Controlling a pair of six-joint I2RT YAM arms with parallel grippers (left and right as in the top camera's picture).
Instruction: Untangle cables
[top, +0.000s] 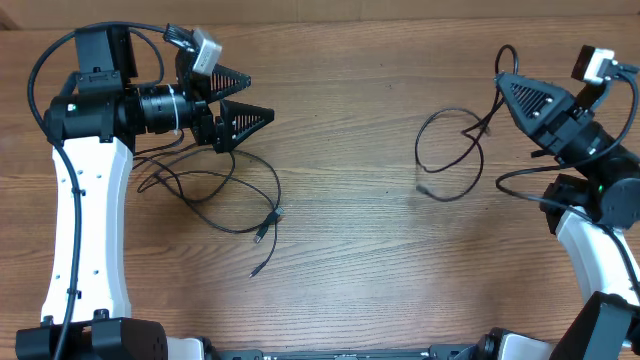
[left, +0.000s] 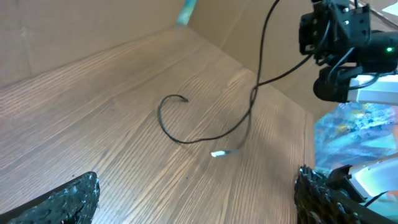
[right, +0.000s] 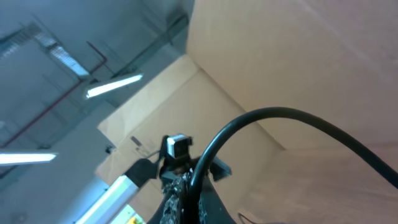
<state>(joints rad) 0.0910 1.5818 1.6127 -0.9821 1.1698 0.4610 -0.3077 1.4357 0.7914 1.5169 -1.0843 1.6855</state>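
The table's bare far corner is outward of my right gripper, so the gripper should swing outward and to the right in the overhead view to let go of the cable.
One thin black cable (top: 452, 150) lies in a loop right of the table's middle, its plug end (top: 422, 187) on the wood. It rises to my right gripper (top: 503, 83), which is shut on it. In the right wrist view the cable (right: 261, 115) arcs up out of the pinched fingers (right: 180, 193). The left wrist view shows the same loop (left: 186, 138) and its light plug (left: 219, 154) climbing to the right gripper (left: 329, 31). Other cables (top: 205, 185) lie loose under the left arm, with plug ends (top: 262, 235) trailing right. My left gripper (top: 245, 98) hovers above them, open and empty, with fingers (left: 59, 200) wide apart.
The wooden table (top: 350, 260) is backed by cardboard walls (left: 81, 25). Crumpled bluish plastic (left: 351, 134) shows beside the right arm's base in the left wrist view. The white left arm (top: 85, 230) runs down the left side.
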